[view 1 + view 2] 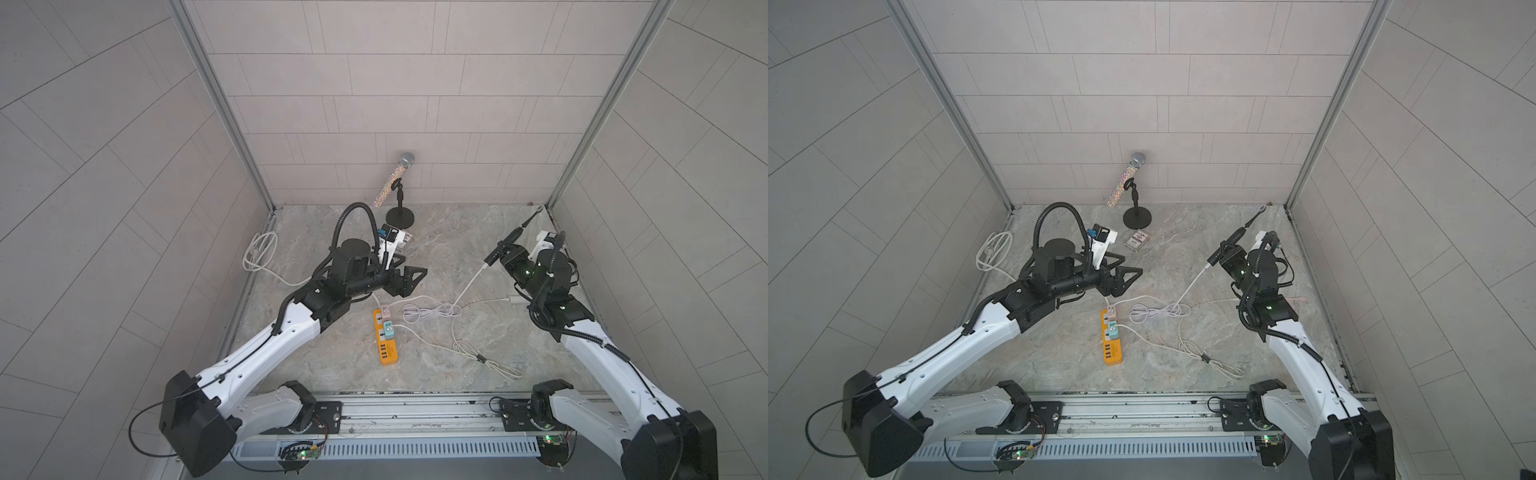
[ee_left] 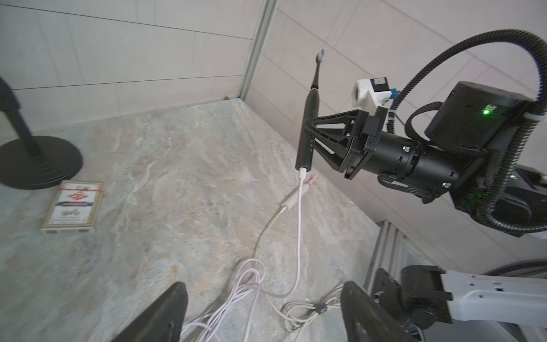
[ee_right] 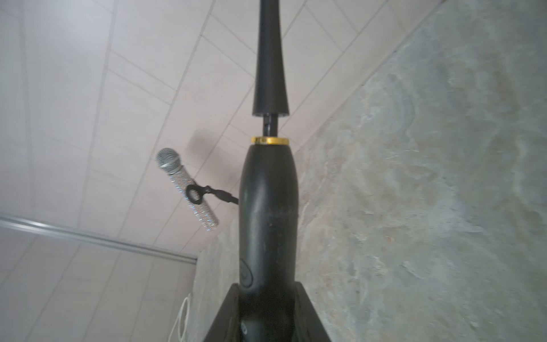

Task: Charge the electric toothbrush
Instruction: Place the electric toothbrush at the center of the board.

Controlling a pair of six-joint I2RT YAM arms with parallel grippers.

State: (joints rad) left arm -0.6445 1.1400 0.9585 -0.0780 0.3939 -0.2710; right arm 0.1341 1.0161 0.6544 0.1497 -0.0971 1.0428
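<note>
My right gripper needs to tip downward next and lower the toothbrush (image 1: 508, 242) flat onto the bare tabletop below, then let go of it. The charging cable is already in the toothbrush's bottom end.
The black electric toothbrush (image 1: 508, 242) (image 1: 1230, 240) is held off the table at the right, brush head toward the back corner. My right gripper (image 1: 500, 254) (image 1: 1224, 252) (image 3: 268, 296) is shut on its handle (image 3: 268, 225). In the left wrist view, a white charging cable (image 2: 299, 225) is plugged into the bottom end of the toothbrush (image 2: 307, 130). The cable (image 1: 468, 287) runs down to a loose coil near the orange power strip (image 1: 385, 338) (image 1: 1112, 338). My left gripper (image 1: 409, 270) (image 1: 1125, 268) (image 2: 263, 311) is open and empty, above the table left of the coil.
A glittery microphone on a black stand (image 1: 400, 208) stands at the back wall, with a card deck (image 1: 1138, 241) (image 2: 72, 207) in front of it. Another white cable (image 1: 259, 251) lies coiled at the left wall. A cream cable bundle (image 1: 490, 359) lies front right.
</note>
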